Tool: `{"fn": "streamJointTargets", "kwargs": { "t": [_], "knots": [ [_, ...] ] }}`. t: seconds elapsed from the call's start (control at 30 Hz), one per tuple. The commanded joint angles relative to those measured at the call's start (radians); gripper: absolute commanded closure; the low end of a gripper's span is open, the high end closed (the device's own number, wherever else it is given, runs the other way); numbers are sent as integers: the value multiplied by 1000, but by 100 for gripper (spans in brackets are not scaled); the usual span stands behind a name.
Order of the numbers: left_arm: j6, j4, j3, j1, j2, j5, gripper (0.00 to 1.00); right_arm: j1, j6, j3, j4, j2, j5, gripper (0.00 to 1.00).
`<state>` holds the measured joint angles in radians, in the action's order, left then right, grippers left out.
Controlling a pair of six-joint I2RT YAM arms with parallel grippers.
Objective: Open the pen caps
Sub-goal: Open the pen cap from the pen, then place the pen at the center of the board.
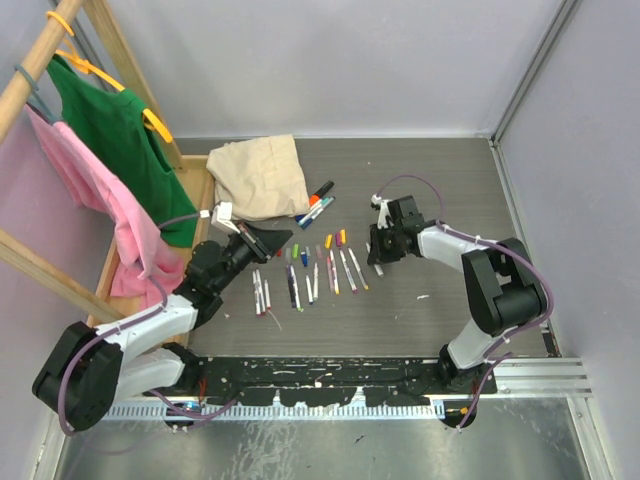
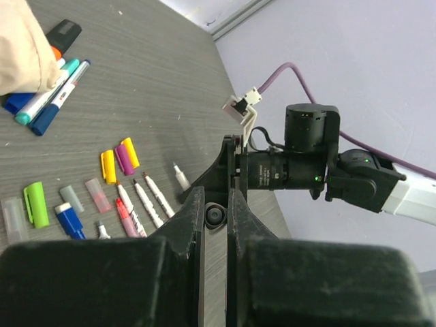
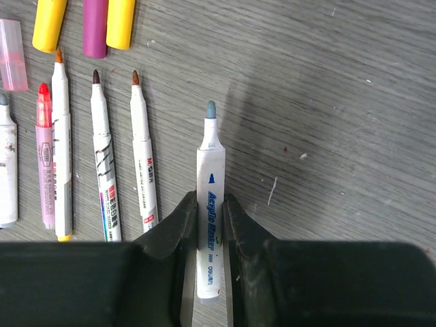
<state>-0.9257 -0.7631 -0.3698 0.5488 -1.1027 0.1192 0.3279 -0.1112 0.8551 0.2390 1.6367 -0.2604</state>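
The left gripper moves across and down next, since the bare tabletop beside the end yellow cap is below it, to its right in the top view.
My right gripper is shut on a white-barrelled pen. Its grey tip is bare and points away from me, low over the table. My left gripper is shut on a small dark round cap, seen end-on between the fingers. Loose pen caps lie on the table: yellow, purple, green, blue and pink. A row of uncapped pens lies between the left gripper and the right gripper.
A beige cloth lies at the back, with thick capped markers beside it. A wooden rack with green and pink garments stands at the left. The right arm fills the far side of the left wrist view.
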Motion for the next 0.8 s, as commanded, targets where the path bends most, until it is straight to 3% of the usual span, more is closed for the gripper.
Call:
{"fn": "streamJointTargets", "kwargs": {
  "t": [0.0,0.33,0.77],
  "knots": [
    [21,-11,8,4,24,-11,100,2,-14,27,-14,27,5,79],
    [33,-11,6,58,-2,-17,100,1,0,59,25,84,-28,65],
    [41,-6,-1,111,-38,-42,100,0,28,80,47,43,-19,58]
  ]
}}
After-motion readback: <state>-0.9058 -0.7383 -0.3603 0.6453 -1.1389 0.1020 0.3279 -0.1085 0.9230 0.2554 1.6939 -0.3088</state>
